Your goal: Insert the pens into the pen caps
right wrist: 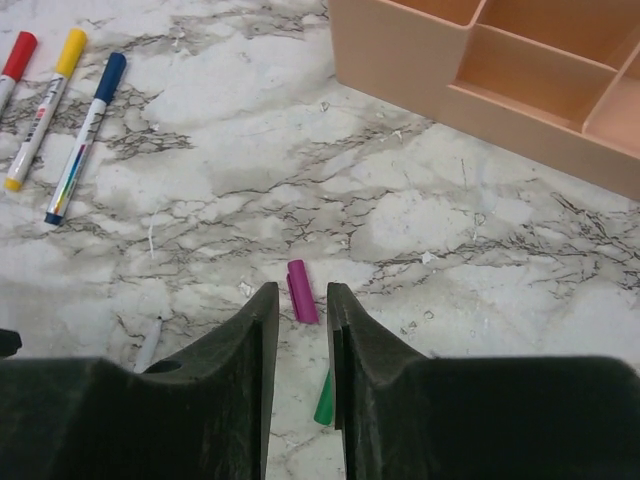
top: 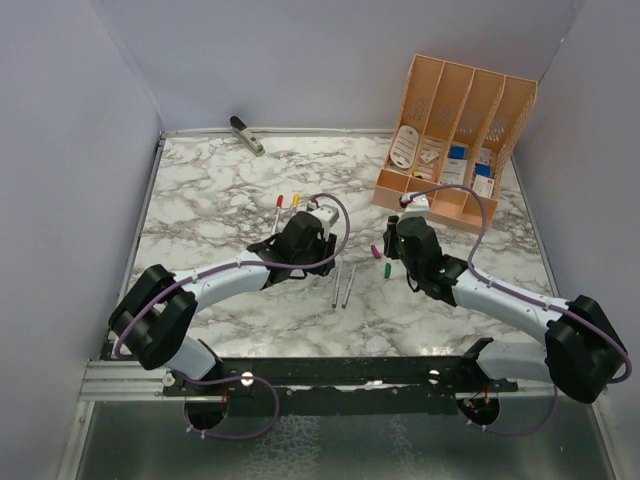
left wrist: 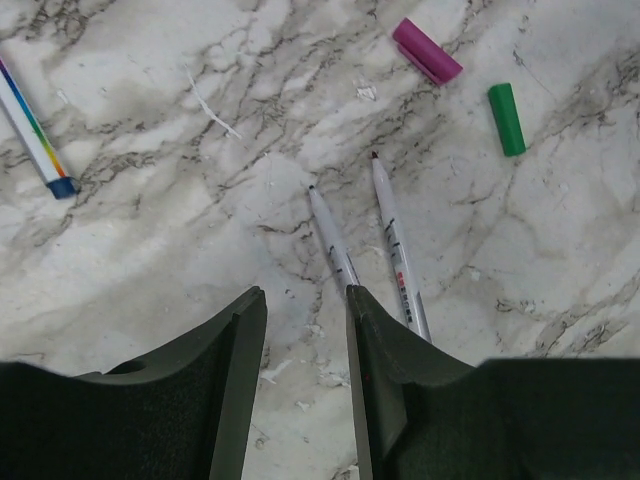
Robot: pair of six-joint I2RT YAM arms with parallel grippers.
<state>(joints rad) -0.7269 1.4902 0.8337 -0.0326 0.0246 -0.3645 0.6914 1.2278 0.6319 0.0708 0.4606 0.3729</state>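
The left gripper moves down toward the right in the top view next, onto the body of the pen nearer the caps, so that pen's uncapped tip stays clear.
Two uncapped pens point(left wrist: 333, 240) point(left wrist: 398, 250) lie side by side on the marble, just beyond my left gripper point(left wrist: 303, 292). It is open, with only bare table between its fingers. Farther off lie the magenta cap point(left wrist: 427, 50) and the green cap point(left wrist: 506, 118). My right gripper point(right wrist: 301, 290) hovers over these two caps with its jaws narrowly apart and nothing pinched. The magenta cap point(right wrist: 300, 280) shows at its fingertips, and the green cap point(right wrist: 325, 400) lies lower in the gap. From above, both grippers point(top: 318, 262) point(top: 388, 256) flank the pens point(top: 343, 285).
Three capped pens, red point(right wrist: 18, 55), yellow point(right wrist: 45, 110) and blue point(right wrist: 85, 130), lie in a row at the far left. A peach desk organizer point(top: 455, 130) stands at the back right, and a grey stapler-like tool point(top: 246, 133) lies at the back edge. Walls enclose the table.
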